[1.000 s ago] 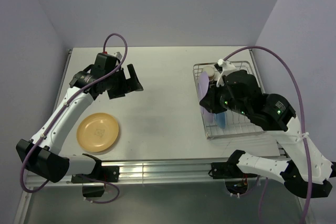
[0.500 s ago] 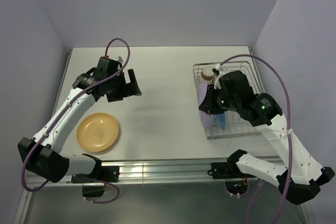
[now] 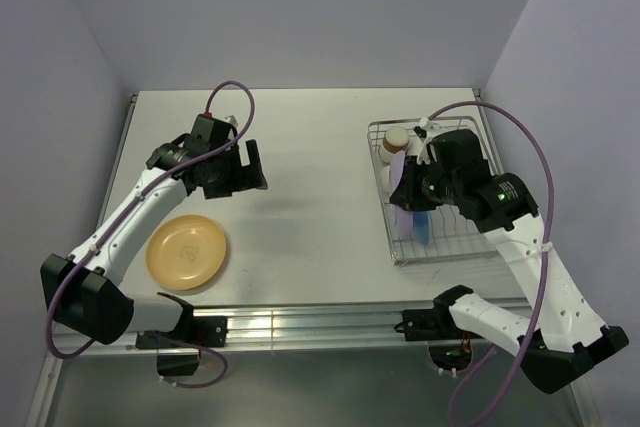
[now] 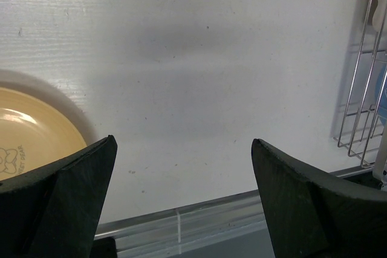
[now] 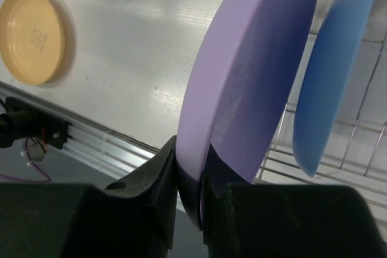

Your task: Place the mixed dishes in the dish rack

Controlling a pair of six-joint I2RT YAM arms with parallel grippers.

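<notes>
The orange-yellow plate alone still lies flat on the tabletop, so my left gripper should next move back and down onto the plate's rim facing the rack and close.
The silver wire dish rack [image 3: 455, 243] stands at the right. A blue plate [image 3: 422, 225] stands on edge in it, and a brown cup [image 3: 397, 136] sits in its far left corner. My right gripper [image 3: 412, 195] is shut on the rim of the purple plate [image 3: 398, 173] and holds it on edge over the rack's left side, just left of the blue plate [image 5: 332, 70]. The right wrist view shows the purple plate [image 5: 254, 83] pinched in that gripper [image 5: 192, 179]. The orange-yellow plate [image 3: 186, 251] lies flat at the front left. My left gripper [image 3: 250, 167] is open and empty, above the table behind that plate.
In the left wrist view the open gripper [image 4: 181, 173] frames bare table, with the orange-yellow plate [image 4: 24, 143] at the left and the rack's wires [image 4: 361, 107] at the right. A metal rail [image 3: 300, 325] runs along the table's front edge. Purple walls close in the back and both sides.
My right gripper has carried the purple plate down and to the right, further over the rack and closer to the blue plate. My left gripper has shifted slightly towards the front.
</notes>
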